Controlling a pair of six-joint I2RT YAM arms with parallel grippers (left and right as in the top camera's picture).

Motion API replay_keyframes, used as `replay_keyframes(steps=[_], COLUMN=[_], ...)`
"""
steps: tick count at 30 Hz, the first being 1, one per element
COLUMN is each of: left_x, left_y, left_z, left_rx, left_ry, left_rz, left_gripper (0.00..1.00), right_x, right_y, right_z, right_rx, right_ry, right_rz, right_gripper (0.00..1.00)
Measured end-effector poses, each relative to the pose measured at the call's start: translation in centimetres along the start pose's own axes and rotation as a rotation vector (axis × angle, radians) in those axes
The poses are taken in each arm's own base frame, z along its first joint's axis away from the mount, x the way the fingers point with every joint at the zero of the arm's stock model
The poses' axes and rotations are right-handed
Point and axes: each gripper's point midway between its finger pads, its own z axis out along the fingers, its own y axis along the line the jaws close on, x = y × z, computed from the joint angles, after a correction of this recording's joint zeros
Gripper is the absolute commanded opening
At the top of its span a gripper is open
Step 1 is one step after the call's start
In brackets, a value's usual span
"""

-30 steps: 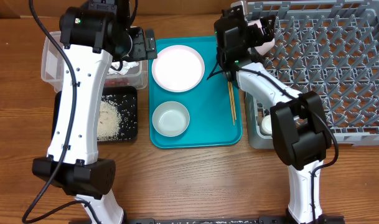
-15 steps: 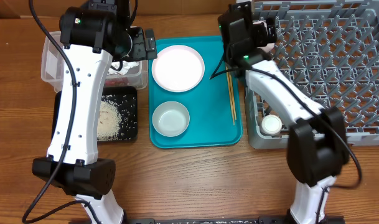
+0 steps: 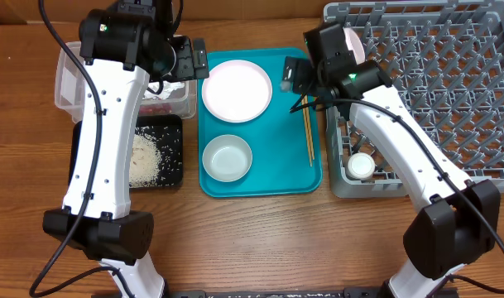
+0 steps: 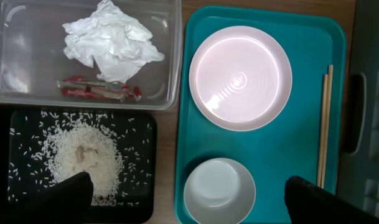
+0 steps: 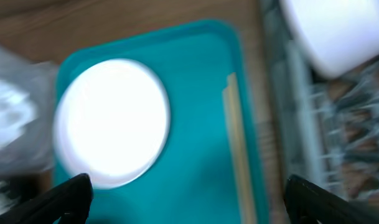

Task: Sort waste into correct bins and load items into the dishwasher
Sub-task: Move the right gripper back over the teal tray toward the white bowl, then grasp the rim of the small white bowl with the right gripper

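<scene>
My right gripper goes back and to the left in the overhead view next. It then goes down onto the bowl's rim facing the chopsticks, where bare tray leaves room.
A white plate [image 3: 237,89] [image 4: 240,77] [image 5: 112,122], a white bowl [image 3: 227,157] [image 4: 219,190] and two chopsticks [image 3: 308,136] [image 4: 324,121] [image 5: 237,143] lie on the teal tray [image 3: 272,178]. A second white bowl [image 3: 353,41] [image 5: 338,31] and a small cup [image 3: 360,166] sit in the grey rack [image 3: 450,99]. The clear tub [image 3: 69,83] holds the napkin [image 4: 111,40] and the red wrapper [image 4: 99,90]. The black tray [image 3: 173,178] holds rice [image 4: 83,155]. My left gripper [image 3: 189,60] [image 4: 189,199] is open and empty, high above the tub and tray. My right gripper [image 3: 295,76] [image 5: 189,199] is open and empty over the teal tray's right side, above the chopsticks.
The grey rack fills the right half of the table, its left edge against the teal tray. The clear tub and black tray stand one behind the other at the left. Bare wooden table [image 3: 260,240] runs along the front.
My right gripper has swung from the rack's upper left corner leftwards and down over the teal tray. The left arm has not moved.
</scene>
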Motion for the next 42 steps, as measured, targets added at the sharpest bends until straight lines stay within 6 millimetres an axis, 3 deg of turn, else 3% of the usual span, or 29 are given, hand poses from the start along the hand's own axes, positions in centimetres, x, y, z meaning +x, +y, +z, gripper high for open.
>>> replay_keyframes(steps=[4, 9, 42], left_x=[0.0, 0.0, 0.0], left_y=[0.0, 0.0, 0.0], left_z=[0.0, 0.0, 0.0], left_rx=[0.0, 0.0, 0.0], left_ry=[0.0, 0.0, 0.0], left_rz=[0.0, 0.0, 0.0], left_gripper=[1.0, 1.0, 1.0], right_x=[0.9, 1.5, 2.8], right_y=[1.5, 2.1, 2.7], right_z=[-0.1, -0.2, -0.4], right_rx=[-0.088, -0.119, -0.161], right_ry=[0.055, 0.086, 0.155], right_rz=[0.045, 0.064, 0.078], right_gripper=[1.0, 1.0, 1.0])
